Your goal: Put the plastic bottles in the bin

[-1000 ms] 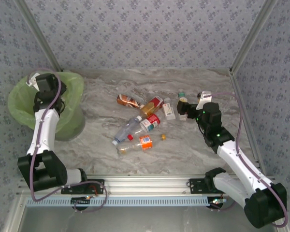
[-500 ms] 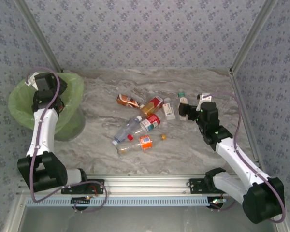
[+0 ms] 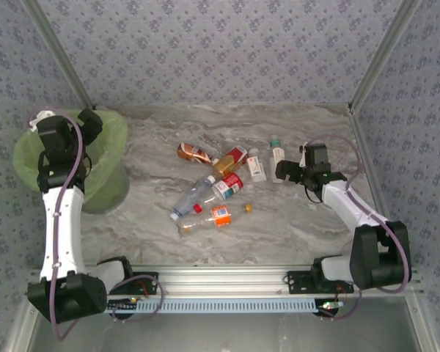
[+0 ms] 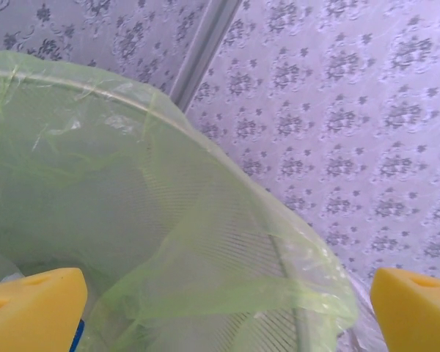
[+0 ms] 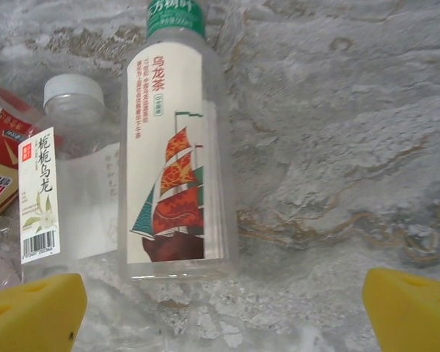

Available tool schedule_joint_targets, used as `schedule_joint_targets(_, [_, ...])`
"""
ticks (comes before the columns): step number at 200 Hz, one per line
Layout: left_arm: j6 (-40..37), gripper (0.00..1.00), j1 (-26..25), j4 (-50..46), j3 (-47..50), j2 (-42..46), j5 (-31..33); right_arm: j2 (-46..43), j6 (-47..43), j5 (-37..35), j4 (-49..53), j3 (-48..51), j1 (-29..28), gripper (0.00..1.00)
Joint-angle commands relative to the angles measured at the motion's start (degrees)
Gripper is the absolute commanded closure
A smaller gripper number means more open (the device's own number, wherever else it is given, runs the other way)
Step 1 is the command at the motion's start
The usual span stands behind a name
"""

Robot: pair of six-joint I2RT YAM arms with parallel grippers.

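Next, my right gripper lowers its open fingers outward until they straddle the ship label of the green-capped bottle (image 3: 277, 152), then closes.
Several plastic bottles (image 3: 220, 183) lie scattered mid-table. A clear bottle with a green cap and a ship label (image 5: 174, 158) lies just ahead of my right gripper (image 5: 224, 312), whose yellow fingertips (image 5: 33, 312) stand wide apart with nothing between them. A white-capped bottle (image 5: 70, 183) lies to its left. From the top view, the right gripper (image 3: 282, 171) sits low, just short of the green-capped bottle (image 3: 277, 152). My left gripper (image 3: 90, 123) hangs open over the bin (image 3: 29, 158), looking into the green bag (image 4: 132, 220).
A brown bottle (image 3: 193, 152), a red-labelled one (image 3: 235, 156) and an orange-labelled one (image 3: 213, 216) lie in the cluster, the last with an orange cap (image 3: 248, 207). Patterned walls and metal corner posts (image 3: 370, 66) close the table in.
The right arm has stretched out lower, with its gripper drawn back just short of the green-capped bottle. The left arm has risen and shifted left above the bin.
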State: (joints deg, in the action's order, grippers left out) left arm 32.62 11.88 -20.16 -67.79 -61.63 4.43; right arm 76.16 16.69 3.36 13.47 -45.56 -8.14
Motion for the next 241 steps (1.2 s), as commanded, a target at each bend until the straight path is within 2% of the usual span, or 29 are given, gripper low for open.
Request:
schedule_joint_targets(1, [0.08,0.01,0.26,-2.01,-0.03,2.55,-4.87,3.65,-2.42,3.47,5.36,-4.64,-1.07,0.01])
schedule_joint_targets(19, [1.82,0.01,0.25,-2.07,1.14,4.61,-9.99,7.31,-2.49,0.77,7.91,-7.72,-2.83,0.03])
schedule_joint_targets(32, [4.03,0.01,0.25,-1.07,1.98,6.22,-16.11,9.75,-1.8,-1.08,9.74,-9.71,-3.24,0.05])
schedule_joint_targets(54, [7.72,0.01,0.23,1.99,3.44,8.42,-25.32,13.96,-2.27,0.54,11.61,-12.52,-3.26,0.09])
schedule_joint_targets(77, [9.41,0.01,0.22,1.89,4.18,9.67,-28.84,17.11,-1.34,0.62,11.9,-14.43,-3.33,0.12])
schedule_joint_targets(97, [8.65,0.01,0.08,0.62,3.77,9.43,-31.23,19.47,-0.3,0.04,12.0,-15.92,-3.21,0.19])
schedule_joint_targets(131, [8.97,0.01,-1.17,0.63,3.57,8.14,-33.33,22.84,0.02,-2.8,12.53,-17.89,-3.5,0.25])
schedule_joint_targets(153, [7.64,0.01,-4.28,2.49,3.49,6.87,-34.92,24.5,-0.21,-5.48,12.73,-18.48,-3.63,0.26])
schedule_joint_targets(187, [1.37,0.01,-12.99,-0.35,0.27,4.54,-27.24,26.01,-0.76,-6.92,13.14,-18.76,-3.89,0.26])
schedule_joint_targets(241, [0.36,0.01,-19.1,4.46,0.27,1.66,-27.19,28.64,-2.2,-5.85,13.31,-20.04,-3.72,0.2])
